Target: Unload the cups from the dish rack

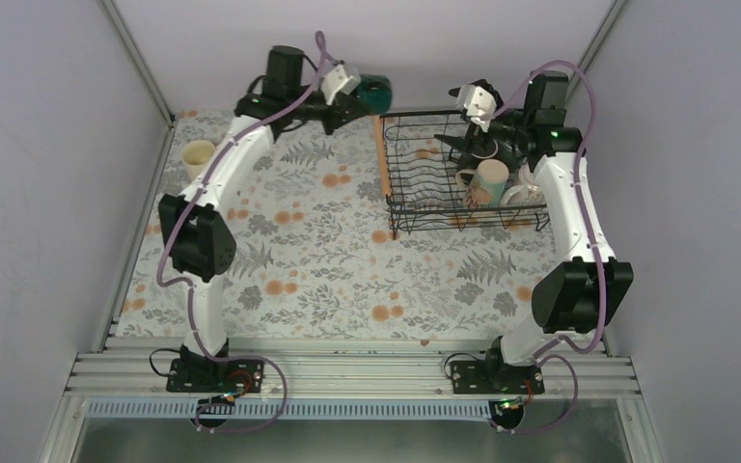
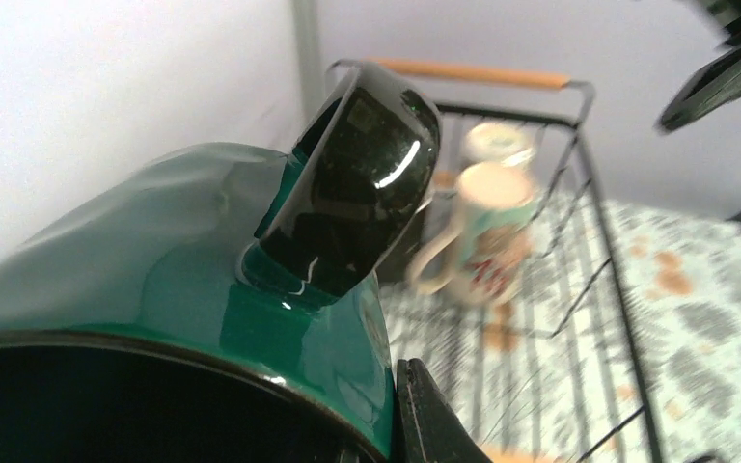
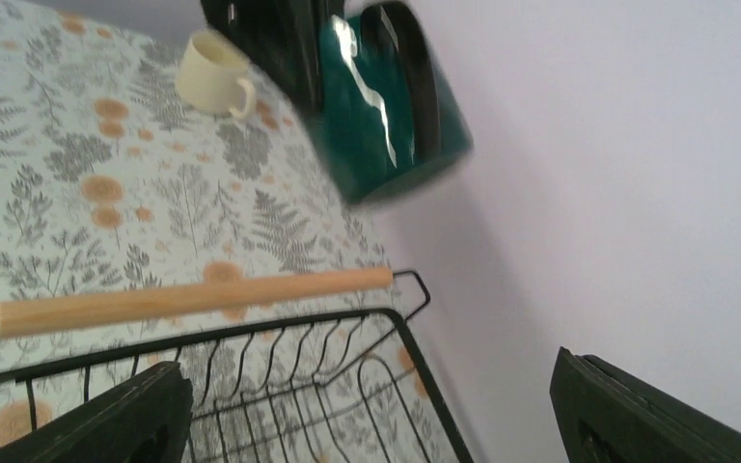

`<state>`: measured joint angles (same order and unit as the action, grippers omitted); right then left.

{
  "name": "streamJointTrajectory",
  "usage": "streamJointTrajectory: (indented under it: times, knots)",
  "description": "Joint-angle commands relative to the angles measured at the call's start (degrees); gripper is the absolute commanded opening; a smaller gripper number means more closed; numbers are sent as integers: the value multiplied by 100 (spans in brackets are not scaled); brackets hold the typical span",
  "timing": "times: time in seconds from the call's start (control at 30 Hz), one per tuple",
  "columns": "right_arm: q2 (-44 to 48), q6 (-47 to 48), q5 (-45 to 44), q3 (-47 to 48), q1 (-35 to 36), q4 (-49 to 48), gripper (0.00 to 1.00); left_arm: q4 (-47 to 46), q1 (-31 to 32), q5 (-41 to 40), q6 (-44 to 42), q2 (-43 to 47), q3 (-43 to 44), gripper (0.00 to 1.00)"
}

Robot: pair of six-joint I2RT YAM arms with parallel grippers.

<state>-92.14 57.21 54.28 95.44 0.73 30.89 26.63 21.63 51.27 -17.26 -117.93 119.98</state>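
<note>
My left gripper will next carry the dark green mug (image 1: 376, 93) toward the cream mug, tilt down, lower it and release it on the bare floral cloth beside that mug.
My left gripper (image 1: 359, 90) is shut on a dark green mug (image 1: 376, 93) and holds it in the air left of the dish rack's far corner. In the left wrist view one finger (image 2: 432, 417) presses the mug's wall (image 2: 203, 251) below its handle. The black wire dish rack (image 1: 391, 166) stands at the far right. It holds a mint-and-pink mug (image 1: 489, 181), a white patterned mug (image 1: 525, 193) and a dark one partly hidden by my right arm. My right gripper (image 1: 455, 120) is open and empty above the rack's far end (image 3: 251, 333).
A cream mug (image 1: 198, 154) stands upright on the floral cloth at the far left, also in the right wrist view (image 3: 212, 72). The rack's wooden handles (image 3: 193, 297) run along its short sides. The back wall is close behind both grippers.
</note>
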Motion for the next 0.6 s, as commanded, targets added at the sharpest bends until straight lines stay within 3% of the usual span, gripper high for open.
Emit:
streamJointTrajectory:
  times: [0.0,0.27,0.57]
  knots:
    - [-9,473,-753,340,41,876,96,1320,-487,-990,-1641,685,454,2]
    - [-590,429,-1680,1029,46,1488,97,2818,-1062,-2717,-3458,625,755,2]
    - [-1272,865,-2883,1558,47,2225,98,3010,-1255,-4571,-4441,461,-243,2]
